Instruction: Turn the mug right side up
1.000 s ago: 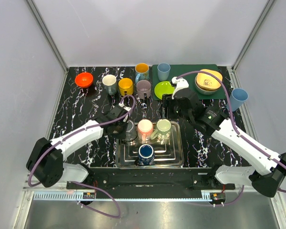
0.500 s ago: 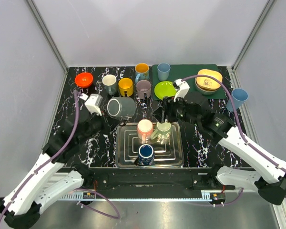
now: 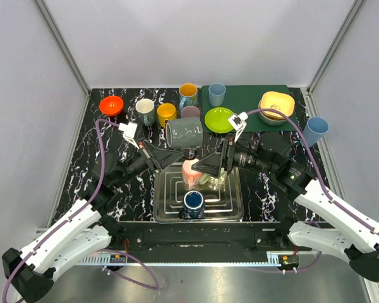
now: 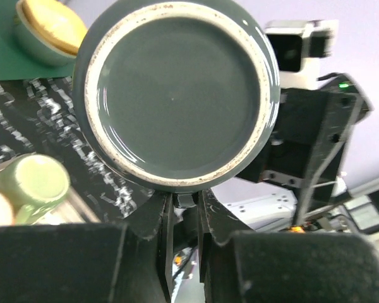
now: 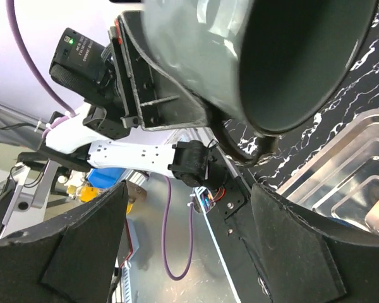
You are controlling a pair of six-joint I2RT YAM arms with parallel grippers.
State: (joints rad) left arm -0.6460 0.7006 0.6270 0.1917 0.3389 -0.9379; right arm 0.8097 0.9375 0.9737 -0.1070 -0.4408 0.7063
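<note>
The handle's end by the mug's opening (image 5: 265, 148) lies outward and is still ungripped, so my right gripper should next bring its open fingers outward and toward the mug around that end of the handle.
A dark grey mug (image 3: 184, 132) hangs on its side in the air above the back edge of the metal tray (image 3: 167, 214). My left gripper (image 3: 163, 155) is shut on its handle (image 4: 186, 199). In the left wrist view the mug's base (image 4: 177, 95) faces the camera, just above the left gripper (image 4: 186, 208). The mug's mouth (image 5: 290, 63) points at my right gripper (image 3: 202, 166), which stands open just in front of and below it. Nothing lies between the right gripper's (image 5: 189, 189) fingers.
In the tray stand a pink mug (image 3: 191, 170), a green mug (image 3: 216, 175) and a blue mug (image 3: 194, 202). Along the back are an orange bowl (image 3: 112, 105), several mugs (image 3: 167, 113), a green plate (image 3: 218, 119), a yellow bowl (image 3: 276, 104) and a blue cup (image 3: 316, 130).
The left arm lifted the grey mug from the tray's left side and carried it up and right. The right gripper swung toward its mouth and opened wider.
</note>
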